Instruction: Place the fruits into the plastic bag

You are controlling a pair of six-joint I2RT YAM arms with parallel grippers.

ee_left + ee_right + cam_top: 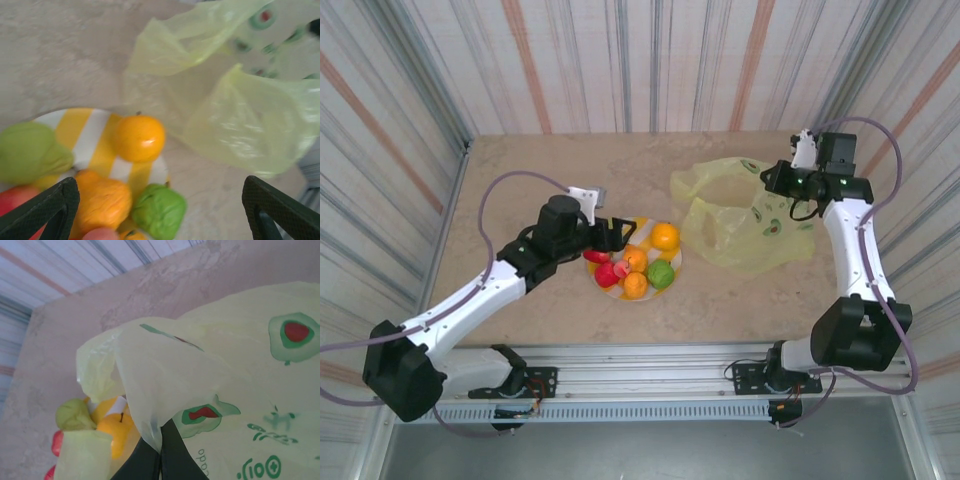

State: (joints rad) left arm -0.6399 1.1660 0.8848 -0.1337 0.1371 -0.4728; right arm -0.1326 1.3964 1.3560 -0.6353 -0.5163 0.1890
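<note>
My left gripper moves across the plate next and lowers to the orange fruit (138,138) at the far side of the plate, nearest the bag.
Several fruits lie on a yellow-and-white striped plate (677,262): an orange one (665,237) at the far side, a green one (661,274), and a red one (607,274). My left gripper (620,236) hovers open over the plate's left part. In the left wrist view its fingers (45,210) stand wide apart above a green fruit (159,210) and an orange fruit (138,138). The plastic bag (740,215) lies right of the plate. My right gripper (775,180) is shut on the bag's upper edge (161,440) and holds it lifted.
Striped walls enclose the table on three sides. Bare tabletop lies left of and behind the plate. The bag's near handle loop (695,182) sags toward the plate. The arm bases and a metal rail (640,360) run along the near edge.
</note>
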